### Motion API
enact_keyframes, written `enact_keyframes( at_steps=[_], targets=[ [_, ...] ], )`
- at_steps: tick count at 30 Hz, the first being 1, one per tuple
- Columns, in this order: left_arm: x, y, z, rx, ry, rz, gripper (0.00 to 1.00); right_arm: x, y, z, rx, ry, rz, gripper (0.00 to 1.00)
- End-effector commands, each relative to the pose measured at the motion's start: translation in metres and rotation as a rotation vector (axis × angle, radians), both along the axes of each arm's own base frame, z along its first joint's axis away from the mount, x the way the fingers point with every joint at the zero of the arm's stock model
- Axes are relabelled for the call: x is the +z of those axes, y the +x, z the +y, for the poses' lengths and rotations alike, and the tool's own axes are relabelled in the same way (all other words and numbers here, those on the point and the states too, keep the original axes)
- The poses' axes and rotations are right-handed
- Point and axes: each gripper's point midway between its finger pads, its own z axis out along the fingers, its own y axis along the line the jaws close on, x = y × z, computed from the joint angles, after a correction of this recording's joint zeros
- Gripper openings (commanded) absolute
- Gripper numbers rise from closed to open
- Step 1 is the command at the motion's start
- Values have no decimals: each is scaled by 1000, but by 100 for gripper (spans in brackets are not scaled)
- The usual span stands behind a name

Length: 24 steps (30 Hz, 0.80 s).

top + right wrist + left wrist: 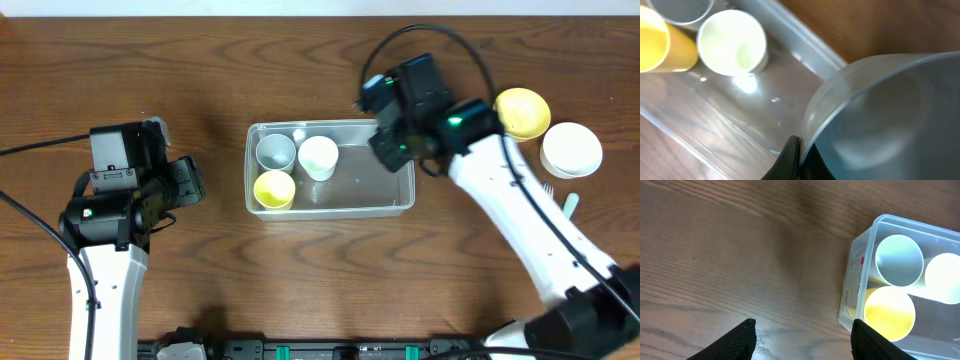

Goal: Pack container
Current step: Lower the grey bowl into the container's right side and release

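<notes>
The robot's right gripper should next lower the grey bowl it is holding onto the container's bottom, beside the white cup [318,157].
The clear plastic container [330,213] sits mid-table and holds a grey cup [276,151], a white cup [318,157] and a yellow cup [274,189]. My right gripper [390,145] hovers over the container's right end. In the right wrist view it [802,160] is shut on the rim of a grey bowl [890,115], above the container's bare floor [765,115] and beside the white cup [731,42]. My left gripper [190,182] is open and empty over the table, left of the container. The left wrist view shows its fingers [802,325] beside the container wall [852,287].
A yellow bowl [522,112] and a white bowl [571,149] sit on the table to the right of the container. A pale utensil [570,205] lies just below them. Black cables trail from both arms.
</notes>
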Motion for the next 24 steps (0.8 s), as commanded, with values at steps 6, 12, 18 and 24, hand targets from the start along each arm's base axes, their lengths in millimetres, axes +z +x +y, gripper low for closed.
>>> enact_keyframes(
  at_steps=[6, 12, 18, 24],
  targets=[
    [-1, 1, 0, 5, -10, 2, 61, -52, -8, 32, 70, -18, 127, 1],
    [-1, 1, 0, 5, -10, 1, 61, -72, -7, 33, 71, -41, 168, 1],
    [0, 1, 0, 5, -9, -2, 61, -73, -7, 34, 72, -41, 166, 8],
    [0, 1, 0, 5, -9, -2, 61, -72, -6, 34, 71, -39, 164, 36]
  ],
)
